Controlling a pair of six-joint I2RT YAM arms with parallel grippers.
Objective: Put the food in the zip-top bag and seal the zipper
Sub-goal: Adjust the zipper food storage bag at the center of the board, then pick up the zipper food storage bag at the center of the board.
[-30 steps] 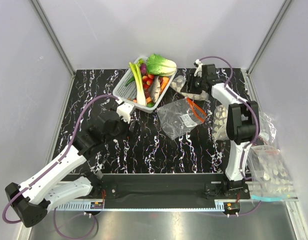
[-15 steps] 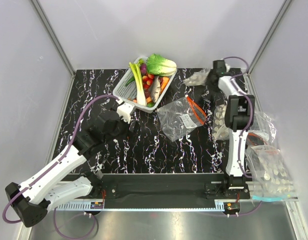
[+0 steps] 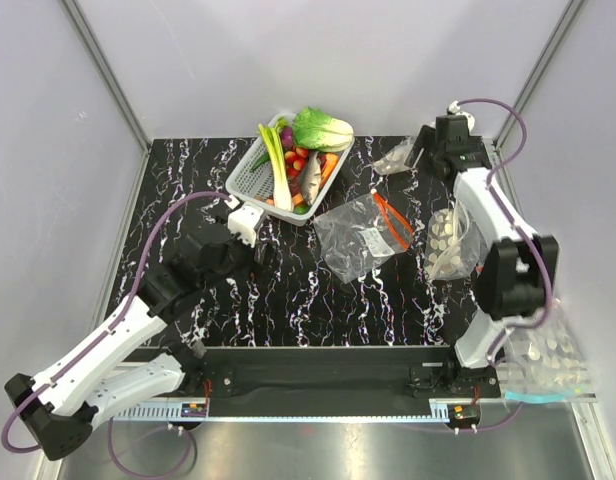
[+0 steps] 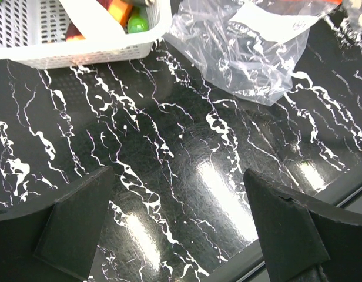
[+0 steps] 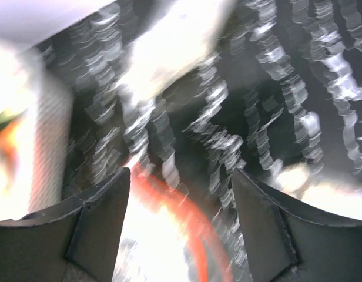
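Note:
My right gripper should move back and down onto the part of the red-orange zipper farther from the bag's label (image 3: 396,213) (image 5: 196,212), because the opening of the flat, empty bag is there.
The food lies in a white basket (image 3: 250,178): a leek (image 3: 276,165), a whole fish (image 3: 310,176) and green pieces (image 4: 137,23). The zip-top bag (image 3: 360,238) lies flat at mid table, empty, with its red-orange zipper (image 3: 391,220) on the right side and its white label (image 4: 269,23) showing. My left gripper (image 3: 260,250) is open and empty, high over bare table left of the bag; its fingers also show in the left wrist view (image 4: 178,174). My right gripper (image 3: 420,153) is open and empty at the back right; its blurred view (image 5: 181,174) shows the zipper (image 5: 190,220) below.
A leafy cabbage (image 3: 321,128), carrots and small red pieces share the basket. A wrinkly clear bag (image 3: 393,155) lies by the right gripper. A bag of pale round pieces (image 3: 446,240) lies right of the pouch. More bags (image 3: 543,345) hang off the table's right front.
My right arm has swung from over the wrinkly bag towards the back right corner, and that bag has shifted right and back. The left arm has barely moved.

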